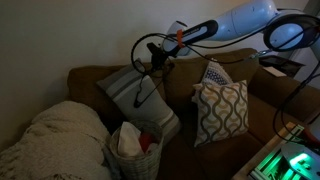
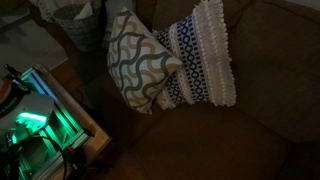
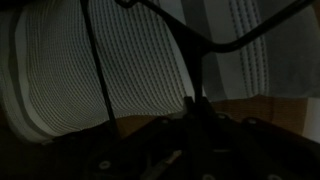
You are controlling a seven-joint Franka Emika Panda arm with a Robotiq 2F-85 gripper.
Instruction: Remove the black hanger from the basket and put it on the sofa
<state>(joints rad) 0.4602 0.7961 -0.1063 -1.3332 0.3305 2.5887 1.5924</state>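
I should carry the hanger away from the basket with my gripper, past the grey striped pillow and toward the patterned pillows.
The black hanger (image 1: 141,82) hangs in the air in front of a grey striped pillow (image 1: 128,88) on the brown sofa (image 1: 262,92). My gripper (image 1: 159,57) is shut on the hanger's top and holds it above and behind the wicker basket (image 1: 133,160). In the wrist view the hanger's thin black bars (image 3: 196,44) run up from my dark fingers (image 3: 196,112) against the striped pillow (image 3: 130,60). The basket's rim also shows in an exterior view (image 2: 76,14), where neither gripper nor hanger is seen.
Two patterned pillows (image 1: 222,108) lean on the sofa back, also seen closer (image 2: 140,62). A cream blanket (image 1: 50,140) lies beside the basket, which holds cloths (image 1: 132,138). A green-lit device (image 2: 30,125) stands near the sofa's front.
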